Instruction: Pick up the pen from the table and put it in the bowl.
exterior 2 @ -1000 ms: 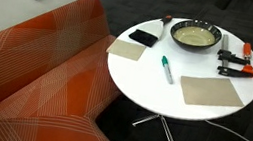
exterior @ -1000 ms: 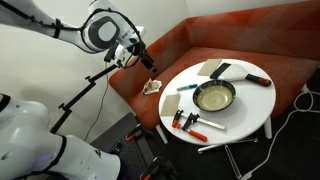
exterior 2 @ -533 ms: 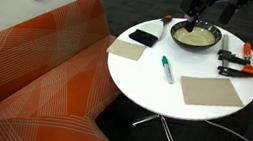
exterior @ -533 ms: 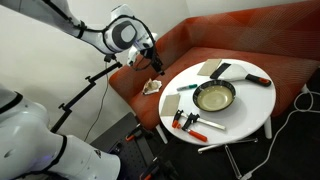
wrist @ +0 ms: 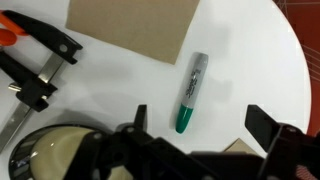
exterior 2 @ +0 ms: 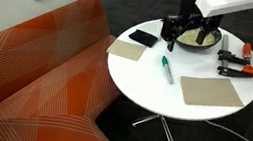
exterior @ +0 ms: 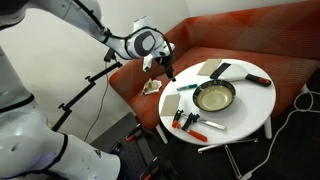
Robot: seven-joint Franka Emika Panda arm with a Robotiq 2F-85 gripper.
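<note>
The green cap lies below my open fingers. My gripper comes down next over the end with the cap, fingers on either side.
The pen is a slim stick with a grey barrel and a green cap. It lies on the round white table just ahead of my jaws. It also shows in both exterior views, beside the bowl. The bowl has a dark rim and a cream inside; in the wrist view only its edge shows. My gripper is open and empty, hovering over the table with the pen's capped end between its fingers' line.
Tan cards lie on the table. Red-and-black clamps and a black flat item sit near the bowl. An orange couch stands beside the table. A white hand brush with an orange-and-black handle lies at the table's edge.
The arm has come down from higher up towards the table; the gripper now hovers above the pen beside the bowl. Nothing on the table has moved.
</note>
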